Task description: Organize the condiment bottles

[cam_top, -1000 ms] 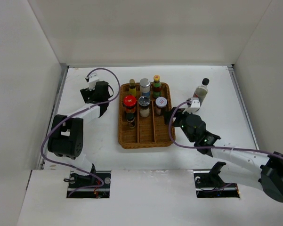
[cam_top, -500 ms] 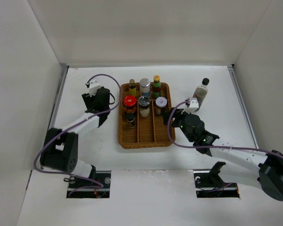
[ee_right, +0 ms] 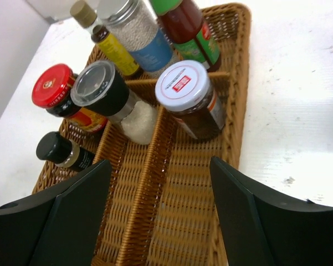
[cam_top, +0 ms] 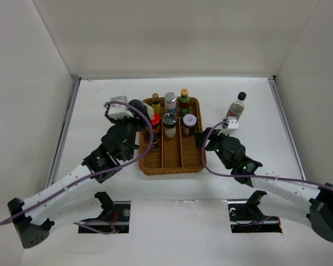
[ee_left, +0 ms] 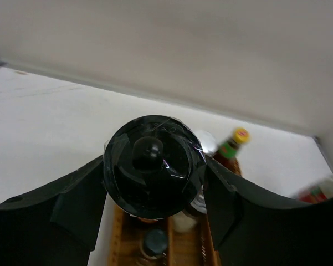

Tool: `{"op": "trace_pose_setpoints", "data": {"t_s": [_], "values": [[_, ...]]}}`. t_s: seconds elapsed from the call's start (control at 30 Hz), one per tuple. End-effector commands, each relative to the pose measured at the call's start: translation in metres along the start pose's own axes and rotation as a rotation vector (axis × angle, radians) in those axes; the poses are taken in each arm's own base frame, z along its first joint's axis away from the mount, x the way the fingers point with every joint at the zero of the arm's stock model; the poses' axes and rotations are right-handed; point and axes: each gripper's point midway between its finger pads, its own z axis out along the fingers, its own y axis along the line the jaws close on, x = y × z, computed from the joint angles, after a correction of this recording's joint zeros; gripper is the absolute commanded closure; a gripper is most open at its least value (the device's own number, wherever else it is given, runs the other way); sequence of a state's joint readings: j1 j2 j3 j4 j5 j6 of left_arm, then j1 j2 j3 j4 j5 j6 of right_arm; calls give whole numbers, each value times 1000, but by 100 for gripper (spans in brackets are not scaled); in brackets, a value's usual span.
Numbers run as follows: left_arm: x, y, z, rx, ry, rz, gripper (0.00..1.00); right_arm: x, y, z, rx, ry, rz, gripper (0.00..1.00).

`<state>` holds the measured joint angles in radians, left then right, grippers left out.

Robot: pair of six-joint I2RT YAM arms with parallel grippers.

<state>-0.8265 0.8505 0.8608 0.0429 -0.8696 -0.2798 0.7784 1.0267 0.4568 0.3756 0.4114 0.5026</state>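
Note:
The front bottom of the tray's middle section is empty. My left gripper should next carry the black-capped bottle back and to the right in the top view, then down onto that bottom.
The brown wicker tray (cam_top: 172, 169) holds several condiment bottles. Among them are a red-capped jar (ee_right: 52, 86), a clear-topped grinder (ee_right: 100, 83), a white-capped jar (ee_right: 183, 83), a small black-capped bottle (ee_right: 54, 148) and a silver-lidded jar (cam_top: 170, 100). My left gripper (cam_top: 139, 108) is shut on a black-capped bottle (ee_left: 153, 166) and holds it above the tray's left rear. My right gripper (cam_top: 202, 138) is open and empty over the tray's right side. A tall slim clear bottle with a black cap stands on the table right of the tray.
A yellow-labelled bottle (ee_right: 108, 44) and a red sauce bottle (ee_right: 185, 25) stand in the tray's back row. The front halves of the tray's compartments (ee_right: 177, 210) hold nothing. White walls enclose the table on three sides.
My left arm has swung right, from the table left of the tray to above the tray's left rear. My right gripper has shifted slightly toward the front.

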Motion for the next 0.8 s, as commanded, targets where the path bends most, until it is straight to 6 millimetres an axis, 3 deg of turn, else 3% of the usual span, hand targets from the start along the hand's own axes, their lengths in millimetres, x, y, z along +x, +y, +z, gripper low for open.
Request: {"op": "trace_pose_setpoints", "data": {"t_s": [0.0, 0.13, 0.3, 0.6, 0.77], "values": [[38, -57, -11, 165, 99, 60, 61, -34, -2, -6, 0, -121, 75, 22], [81, -97, -25, 275, 155, 75, 61, -42, -15, -10, 24, -156, 108, 22], [126, -116, -30, 310, 209, 115, 61, -41, -20, -9, 27, -148, 130, 22], [189, -111, -23, 284, 300, 181, 61, -39, -24, -5, 40, -142, 132, 22], [219, -97, -23, 257, 352, 200, 61, -37, -26, -4, 51, -138, 120, 22]]}}
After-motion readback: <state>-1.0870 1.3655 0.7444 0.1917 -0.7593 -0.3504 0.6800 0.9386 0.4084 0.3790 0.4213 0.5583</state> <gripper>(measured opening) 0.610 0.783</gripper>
